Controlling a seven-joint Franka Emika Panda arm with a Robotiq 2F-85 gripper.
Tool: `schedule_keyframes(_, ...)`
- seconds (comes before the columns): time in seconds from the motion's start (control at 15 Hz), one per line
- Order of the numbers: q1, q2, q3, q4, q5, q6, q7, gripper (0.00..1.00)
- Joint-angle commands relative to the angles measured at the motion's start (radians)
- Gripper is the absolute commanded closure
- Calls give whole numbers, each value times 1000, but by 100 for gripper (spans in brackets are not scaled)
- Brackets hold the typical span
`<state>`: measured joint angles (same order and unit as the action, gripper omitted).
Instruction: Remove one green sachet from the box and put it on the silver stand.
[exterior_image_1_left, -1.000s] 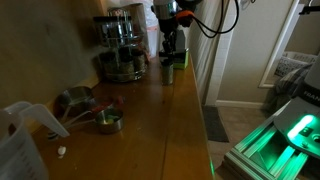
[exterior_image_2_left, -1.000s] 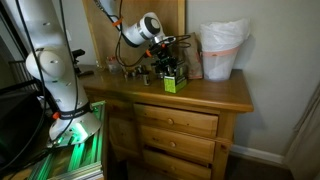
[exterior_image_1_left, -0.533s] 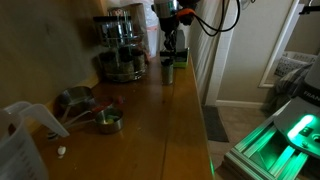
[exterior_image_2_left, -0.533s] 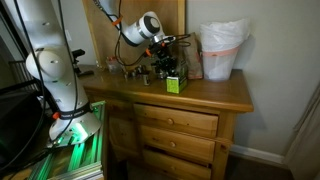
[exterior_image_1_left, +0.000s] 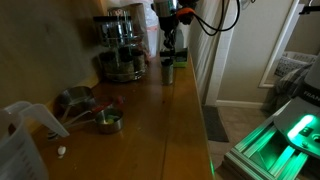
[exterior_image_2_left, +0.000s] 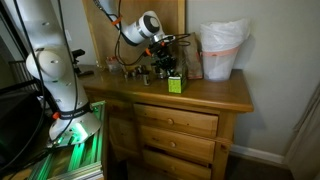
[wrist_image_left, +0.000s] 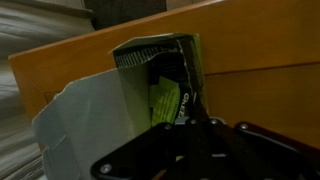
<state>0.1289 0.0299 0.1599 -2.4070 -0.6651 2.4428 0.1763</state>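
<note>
The silver stand is much taller than the box. My gripper should go up high from the box (exterior_image_1_left: 179, 55), move over the silver stand's top level (exterior_image_1_left: 117, 22) and come down to let go of the sachet.
The box (wrist_image_left: 92, 112) stands open below the wrist camera, green and black outside, with green sachets (wrist_image_left: 163, 102) upright in it. My gripper (wrist_image_left: 188, 121) reaches down into the box mouth. Its dark fingers are shut together on the right edge of a green sachet. In both exterior views the gripper (exterior_image_1_left: 172, 50) (exterior_image_2_left: 171, 72) hangs straight over the small box (exterior_image_1_left: 179, 55) (exterior_image_2_left: 174, 86) near the far end of the wooden dresser top. The silver stand (exterior_image_1_left: 120, 45), tall with stacked round tiers, stands just beside the box, toward the wall.
Small metal cups with handles (exterior_image_1_left: 97, 117) and a clear plastic jug (exterior_image_1_left: 22, 140) sit near the camera end of the top. A white bag-lined bin (exterior_image_2_left: 222, 48) stands beyond the box. The dresser edge (exterior_image_1_left: 205, 120) drops to the floor.
The fingers have closed together inside the box mouth over the last second. The arm has hardly moved, but the box has shifted and turned slightly.
</note>
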Motion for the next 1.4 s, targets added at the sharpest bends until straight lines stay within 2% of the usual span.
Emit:
schedule_keyframes(0.0,5,-106,-9,-48,57,44,17,100)
schedule_keyframes(0.33,3,-235,3,-81,95,23,24,100)
schedule_keyframes(0.47,19,-301,2,-117,178,22,-63,100)
schedule_keyframes(0.6,66,-375,-16,-168,328,41,-246,100)
schedule_keyframes(0.73,161,-458,-70,-207,452,18,-399,100)
schedule_keyframes(0.87,198,-548,-77,-233,548,-13,-526,100)
schedule_keyframes(1.07,246,-620,-84,-228,620,-30,-563,100)
schedule_keyframes(1.33,324,-587,-96,-163,745,-40,-576,100)
